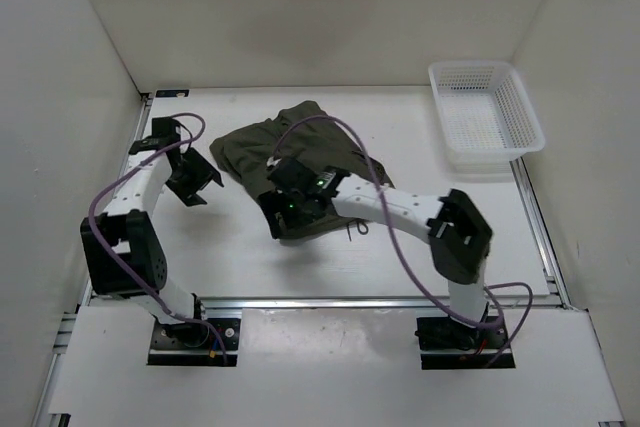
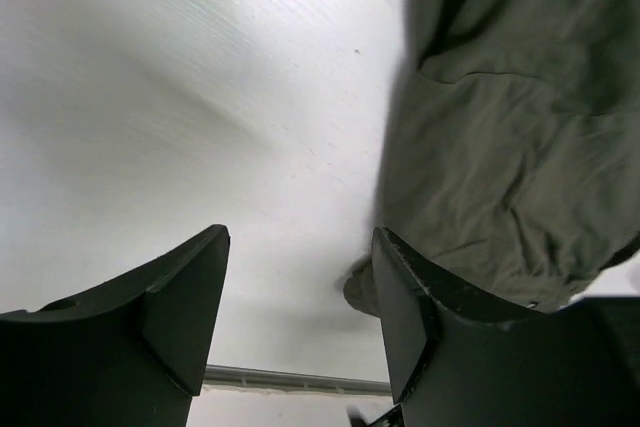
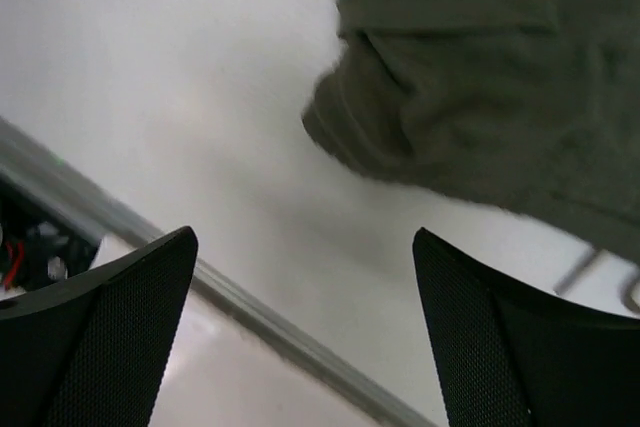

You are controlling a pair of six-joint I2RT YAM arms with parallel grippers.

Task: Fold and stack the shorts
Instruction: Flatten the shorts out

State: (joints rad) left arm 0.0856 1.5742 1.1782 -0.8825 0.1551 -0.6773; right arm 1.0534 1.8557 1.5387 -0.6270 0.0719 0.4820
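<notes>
I should move my left gripper down and to its right in the top view, where the shorts' near corner (image 2: pixel 361 288) lies, and lower it onto that corner.
The dark olive-green shorts (image 1: pixel 255 152) lie crumpled on the white table, at the middle back. My right gripper (image 1: pixel 277 217) hovers over their near edge, open and empty. In the right wrist view the shorts (image 3: pixel 480 77) fill the upper right, beyond the open gripper (image 3: pixel 305 237), with bare table between the fingers. My left gripper (image 1: pixel 197 182) is open and empty just left of the shorts. In the left wrist view the shorts (image 2: pixel 510 117) lie to the right, and a fabric corner sits beside the right finger (image 2: pixel 400 297) of that gripper (image 2: pixel 300 237).
A white mesh basket (image 1: pixel 485 115) stands at the back right. White walls close in the table on three sides. A metal rail runs along the near table edge (image 1: pixel 370 300) and shows in the right wrist view (image 3: pixel 270 322).
</notes>
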